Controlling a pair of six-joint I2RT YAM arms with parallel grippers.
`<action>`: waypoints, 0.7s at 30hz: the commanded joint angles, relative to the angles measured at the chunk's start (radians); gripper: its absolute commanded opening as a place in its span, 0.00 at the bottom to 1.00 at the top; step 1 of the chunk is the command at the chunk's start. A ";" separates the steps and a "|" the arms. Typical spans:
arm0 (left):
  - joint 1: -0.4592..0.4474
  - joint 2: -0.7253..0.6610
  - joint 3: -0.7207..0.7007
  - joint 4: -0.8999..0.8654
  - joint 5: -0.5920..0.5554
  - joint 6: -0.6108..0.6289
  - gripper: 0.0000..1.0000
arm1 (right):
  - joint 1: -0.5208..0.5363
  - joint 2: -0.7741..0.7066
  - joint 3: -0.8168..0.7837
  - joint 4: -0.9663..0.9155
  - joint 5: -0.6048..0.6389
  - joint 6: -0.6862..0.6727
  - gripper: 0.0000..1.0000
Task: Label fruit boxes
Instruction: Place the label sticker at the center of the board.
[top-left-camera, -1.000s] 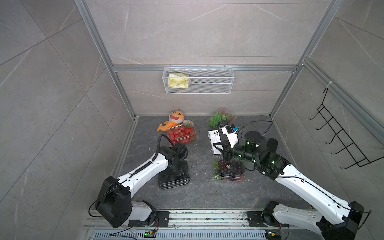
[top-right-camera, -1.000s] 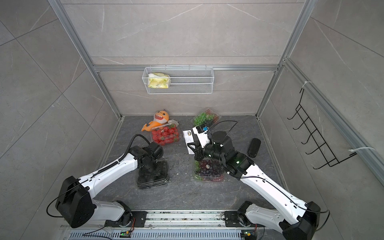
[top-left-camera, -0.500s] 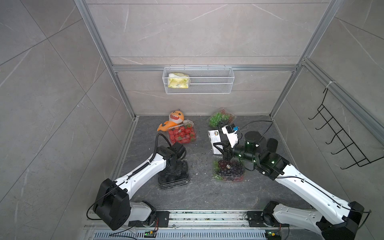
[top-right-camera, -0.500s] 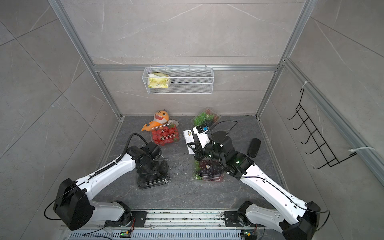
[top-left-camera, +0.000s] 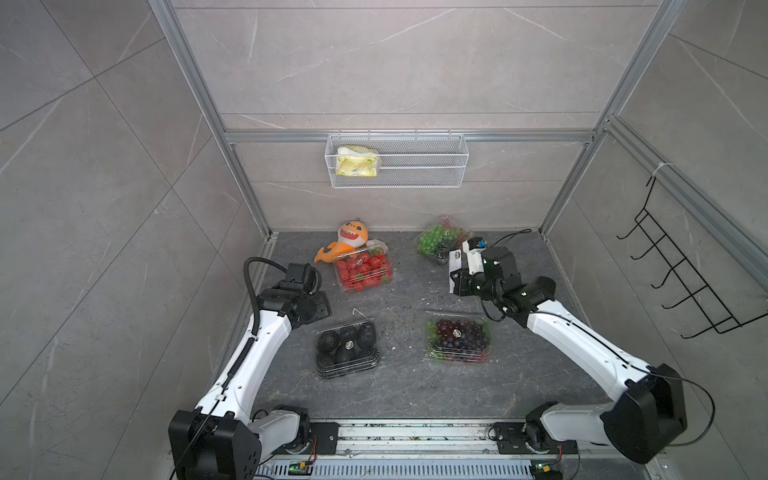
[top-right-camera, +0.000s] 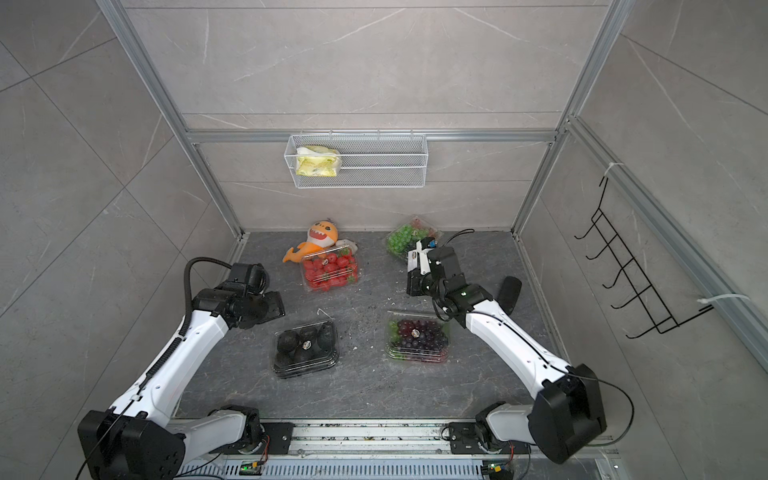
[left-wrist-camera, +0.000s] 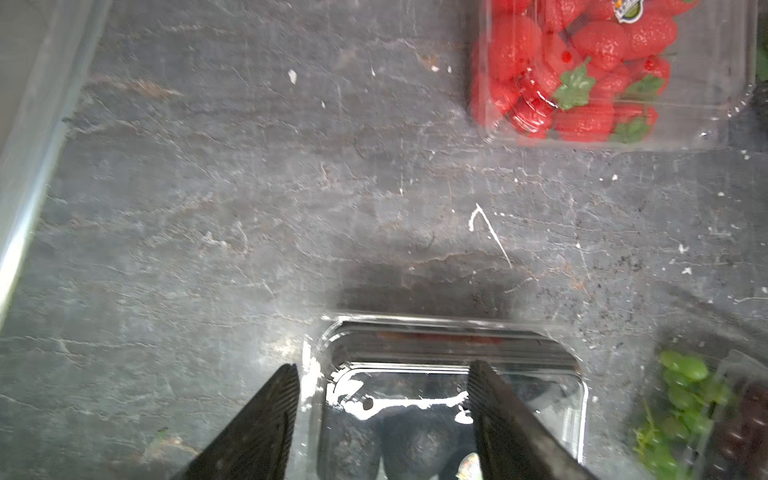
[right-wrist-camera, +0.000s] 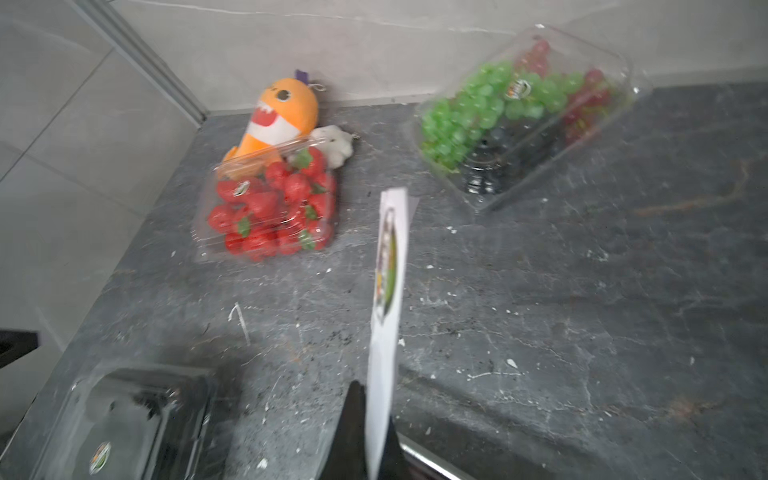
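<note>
Next, my right gripper lowers and releases the sticker sheet (right-wrist-camera: 388, 266) onto the bare floor below, between the grape boxes, since all fruit box lids have stickers.
Four clear fruit boxes lie on the dark floor in both top views. The strawberries box (top-left-camera: 363, 272) (left-wrist-camera: 602, 70) is at the back left and the green grapes box (top-left-camera: 440, 241) (right-wrist-camera: 523, 112) at the back right. The purple grapes box (top-left-camera: 457, 338) is at the front right and the box of dark fruits (top-left-camera: 347, 345) (left-wrist-camera: 415, 395) at the front left. Each lid that shows close up bears a small round sticker. My left gripper (left-wrist-camera: 382, 365) (top-left-camera: 318, 309) is open and empty, raised over the dark-fruit box's left edge. My right gripper (right-wrist-camera: 374, 399) (top-left-camera: 457, 286) is shut on a white sticker sheet (right-wrist-camera: 388, 266), held upright between the two grape boxes.
An orange plush shark (top-left-camera: 351, 241) leans against the strawberries box at the back wall. A white wire basket (top-left-camera: 397, 166) with a yellow packet hangs on the back wall. A black hook rack (top-left-camera: 681, 282) is on the right wall. Metal frame posts edge the floor.
My left gripper has opened, risen off the dark-fruit box and drawn back to the left. The right arm has moved down, back and to the right with the sheet.
</note>
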 joint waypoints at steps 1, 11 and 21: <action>0.044 0.018 0.023 0.083 0.027 0.026 0.79 | -0.060 0.112 0.003 0.095 -0.103 0.120 0.00; 0.259 0.060 0.010 0.177 0.097 -0.040 0.89 | -0.208 0.359 0.010 0.180 -0.185 0.262 0.47; 0.328 0.044 -0.143 0.490 -0.180 -0.072 1.00 | -0.208 0.179 -0.018 0.051 0.061 0.123 0.99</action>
